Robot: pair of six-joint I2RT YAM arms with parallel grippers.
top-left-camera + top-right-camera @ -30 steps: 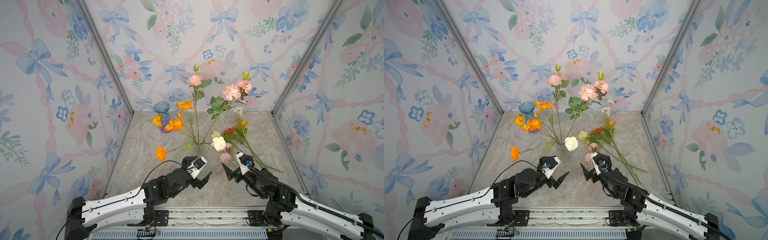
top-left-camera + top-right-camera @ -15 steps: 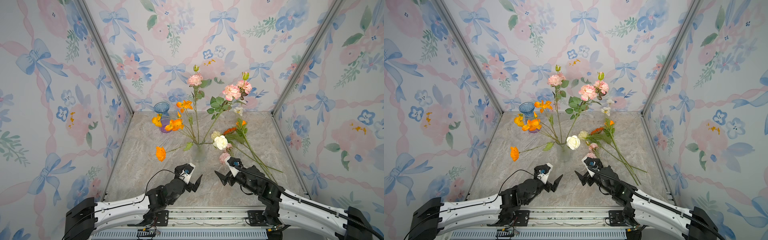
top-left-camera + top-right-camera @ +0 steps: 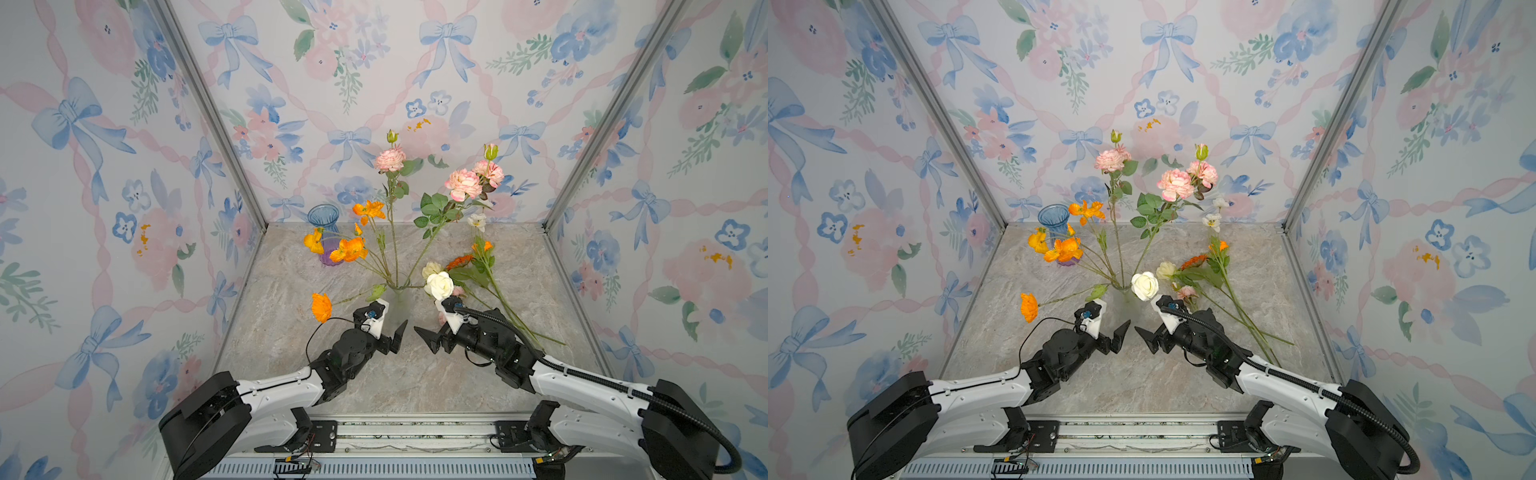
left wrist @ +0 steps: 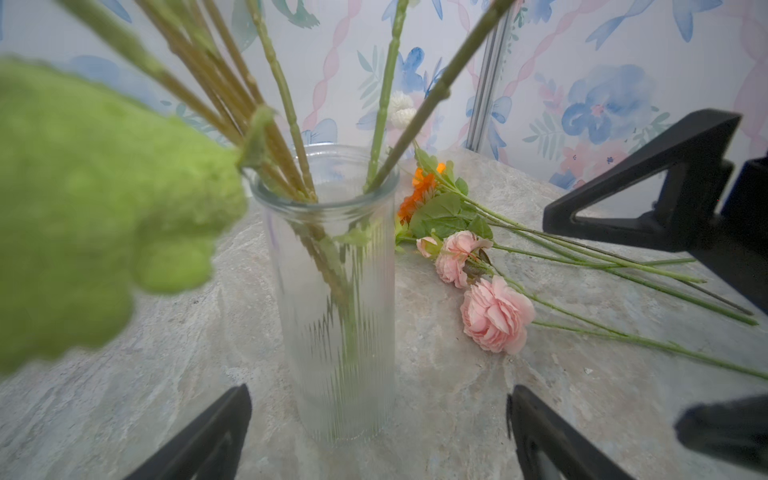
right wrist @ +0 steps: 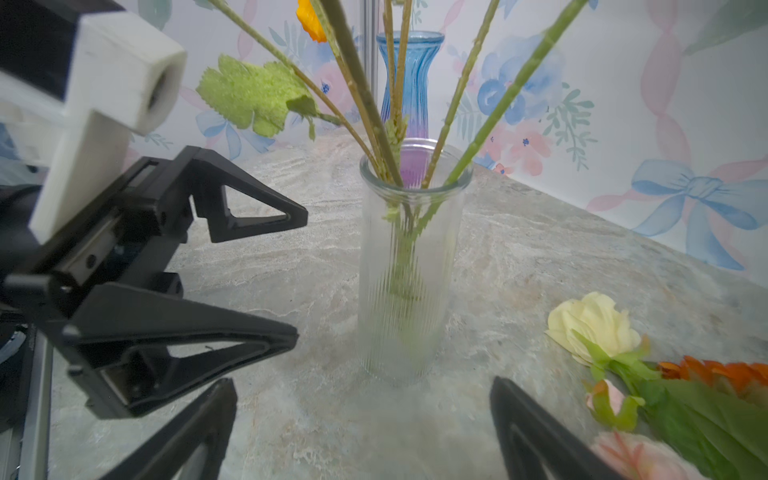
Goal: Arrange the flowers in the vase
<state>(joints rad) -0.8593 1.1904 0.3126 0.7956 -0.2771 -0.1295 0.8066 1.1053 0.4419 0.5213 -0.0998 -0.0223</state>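
My left gripper moves outward next, its open fingers passing either side of the vase's upper part below the vase's rim [image 3: 397, 296] [image 4: 329, 228], since that part stands outward of the gripper.
A clear ribbed glass vase [image 3: 398, 297] [image 3: 1124, 293] [image 4: 332, 291] [image 5: 409, 270] stands mid-table. Several flowers stand in it: pink ruffled blooms [image 3: 463, 185], orange poppies [image 3: 349, 249] and a white rose [image 3: 439, 284]. More flowers [image 3: 490, 282] lie flat to its right: a cream rose [image 5: 590, 324], pink blooms [image 4: 494, 316] and an orange one [image 4: 419, 191]. My left gripper [image 3: 395, 338] [image 3: 1119, 336] [image 4: 378, 390] and right gripper [image 3: 424, 340] [image 3: 1144, 338] [image 5: 363, 382] hover just in front of the vase, tips facing each other. Both are open and hold nothing.
A blue glass vase [image 3: 323, 216] [image 5: 409, 70] stands at the back left near the wall corner. One orange poppy [image 3: 322, 307] droops low to the left, just beyond my left wrist. Floral wallpaper walls close in three sides. The metal rail [image 3: 415, 432] runs along the front.
Both grippers have come down and moved forward. The right gripper now sits further left, closer to the vase. The flowers have not moved.
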